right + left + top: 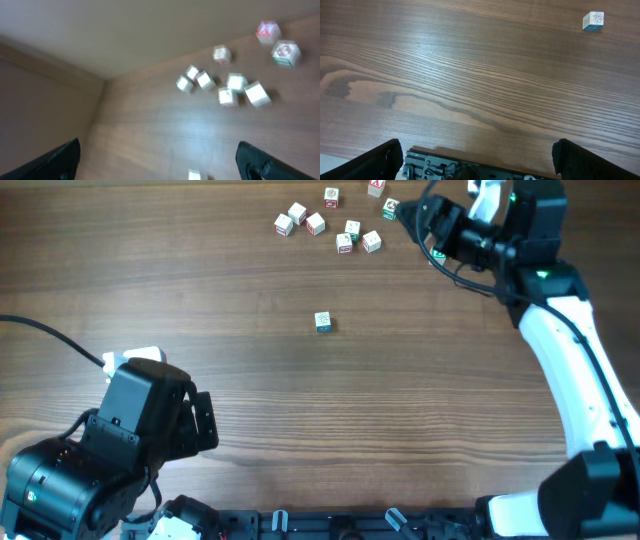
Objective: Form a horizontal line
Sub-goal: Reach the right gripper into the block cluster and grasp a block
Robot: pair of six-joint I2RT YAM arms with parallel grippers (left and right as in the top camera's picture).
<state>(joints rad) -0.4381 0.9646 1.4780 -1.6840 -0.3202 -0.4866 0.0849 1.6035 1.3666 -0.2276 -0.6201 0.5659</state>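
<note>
My right gripper moves down and to the left in the overhead view next, onto the cream cube nearest the lone cube [322,322] among the scattered ones.
No touching row of three cubes shows in any view. A lone blue-printed white cube [322,322] sits alone at mid-table; it also shows in the left wrist view [593,21] and at the bottom of the right wrist view [194,175]. Several loose white letter cubes [316,223] lie scattered at the far edge, some red-printed [331,196], some green-printed [390,210]; they show blurred in the right wrist view [235,82]. My left gripper [205,420] [479,160] is open and empty at the near left. My right gripper [420,230] [160,160] is open and empty, raised beside the scattered cubes.
The wooden table [400,410] runs under both arms. A black cable [50,335] crosses the left side. The right arm's white link [570,360] stretches along the right edge. A black rail with fittings [330,525] lines the near edge.
</note>
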